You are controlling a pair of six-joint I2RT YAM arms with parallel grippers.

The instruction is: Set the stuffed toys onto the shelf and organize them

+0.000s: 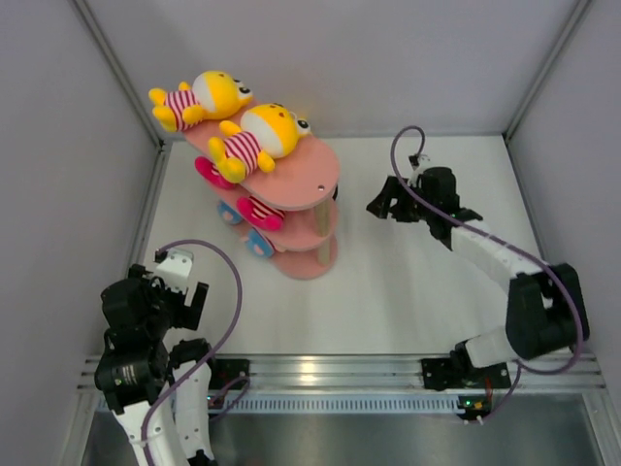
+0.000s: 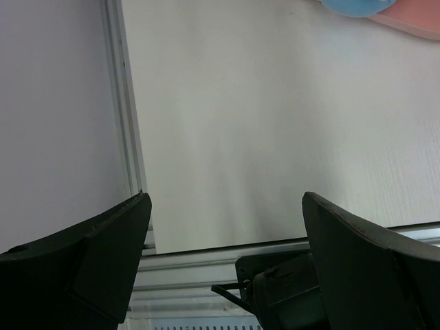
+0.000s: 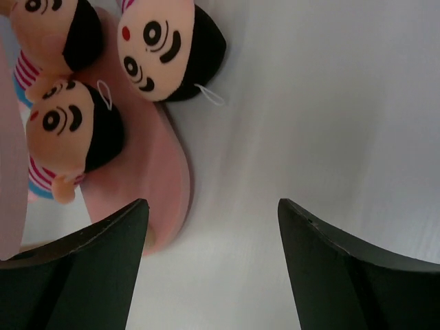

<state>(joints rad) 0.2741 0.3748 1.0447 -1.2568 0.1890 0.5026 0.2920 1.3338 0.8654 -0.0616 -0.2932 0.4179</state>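
I will next move my right gripper outward and toward the shelf [image 1: 309,177], then down onto one toy's beige head, because that head sticks out past the pink board's edge.
The pink three-tier shelf [image 1: 309,177] stands at the back left of the table. Two yellow stuffed toys [image 1: 215,94] [image 1: 260,136] lie on its top board. Magenta toys [image 1: 256,210] stick out of the middle tier, and two toys with blue bottoms stick out of the bottom tier. The right wrist view shows three beige-headed, black-haired toys [image 3: 159,47] [image 3: 71,125] [image 3: 48,27] lying on a pink board [image 3: 161,182]. My right gripper [image 1: 384,205] [image 3: 213,210] is open and empty, just right of the shelf. My left gripper [image 1: 194,296] [image 2: 227,203] is open and empty, raised high near its base.
White enclosure walls stand at the left, back and right. A metal rail [image 1: 320,369] runs along the near edge and also shows in the left wrist view [image 2: 206,254]. The corner of the shelf's bottom board [image 2: 416,19] shows at the top right of that view.
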